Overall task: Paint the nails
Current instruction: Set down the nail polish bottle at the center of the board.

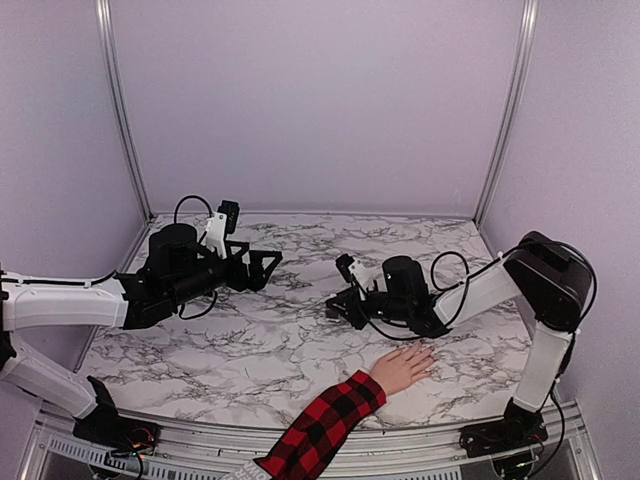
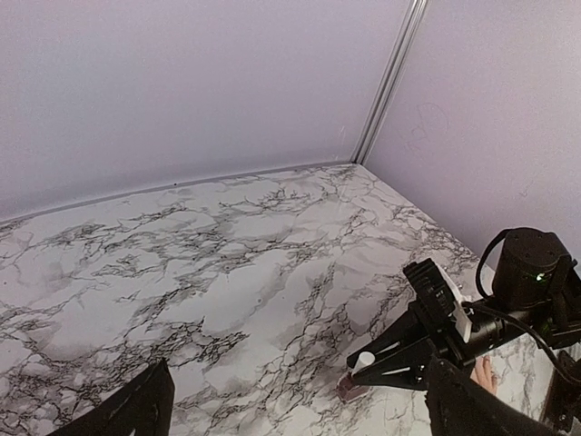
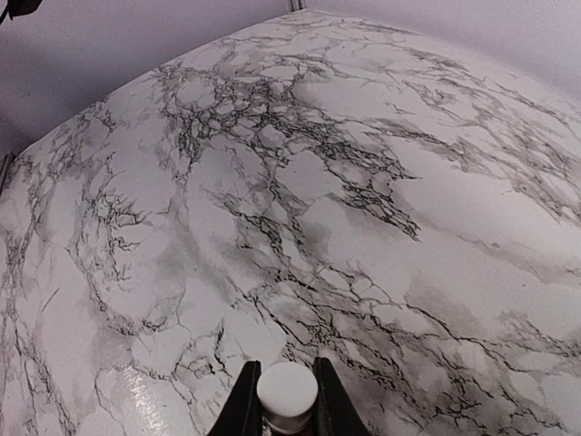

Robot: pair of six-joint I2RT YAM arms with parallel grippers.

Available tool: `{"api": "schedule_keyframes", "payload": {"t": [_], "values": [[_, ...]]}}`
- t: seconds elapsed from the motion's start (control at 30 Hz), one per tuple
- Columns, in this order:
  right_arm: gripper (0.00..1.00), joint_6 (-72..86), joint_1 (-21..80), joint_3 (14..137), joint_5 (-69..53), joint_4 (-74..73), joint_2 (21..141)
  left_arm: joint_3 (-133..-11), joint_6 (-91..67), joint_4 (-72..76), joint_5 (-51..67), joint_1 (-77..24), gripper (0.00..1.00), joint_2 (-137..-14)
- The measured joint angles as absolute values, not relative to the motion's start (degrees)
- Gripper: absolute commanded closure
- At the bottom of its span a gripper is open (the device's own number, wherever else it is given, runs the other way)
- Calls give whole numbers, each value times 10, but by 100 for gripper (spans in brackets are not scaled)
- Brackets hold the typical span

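My right gripper brings the bottle (image 2: 350, 389) to the left in the top view and slightly down onto bare marble next, to release its cap, clear of the hand.
A pale hand (image 1: 403, 368) with a red-and-black plaid sleeve (image 1: 322, 428) lies palm down near the front of the marble table (image 1: 300, 345). Its nails are too small to make out. My right gripper (image 1: 337, 305) hovers low, left of and beyond the hand. In the right wrist view its fingers (image 3: 243, 407) are shut on the white cap (image 3: 287, 391) of a small dark-red polish bottle (image 2: 350, 389), whose base is just above the table. My left gripper (image 1: 268, 270) hangs open and empty further left, its fingers (image 2: 136, 411) wide apart.
Pale purple walls with metal corner rails (image 1: 500, 120) enclose the table on three sides. The right arm's black cable (image 1: 450, 262) loops above the tabletop behind the hand. The sleeve crosses the table's front edge between the two arm bases.
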State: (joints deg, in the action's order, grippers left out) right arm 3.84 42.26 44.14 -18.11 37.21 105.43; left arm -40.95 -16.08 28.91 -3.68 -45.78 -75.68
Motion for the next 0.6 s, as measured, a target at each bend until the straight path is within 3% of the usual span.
{"api": "schedule_keyframes", "payload": {"t": [0.37,0.6], "values": [[97,16,435,469,-197,416,1120,-409,-163,291,-37,-453,1,-757],[90,9,435,480,-209,424,1139,-409,-163,292,-37,-450,1,-757]]}}
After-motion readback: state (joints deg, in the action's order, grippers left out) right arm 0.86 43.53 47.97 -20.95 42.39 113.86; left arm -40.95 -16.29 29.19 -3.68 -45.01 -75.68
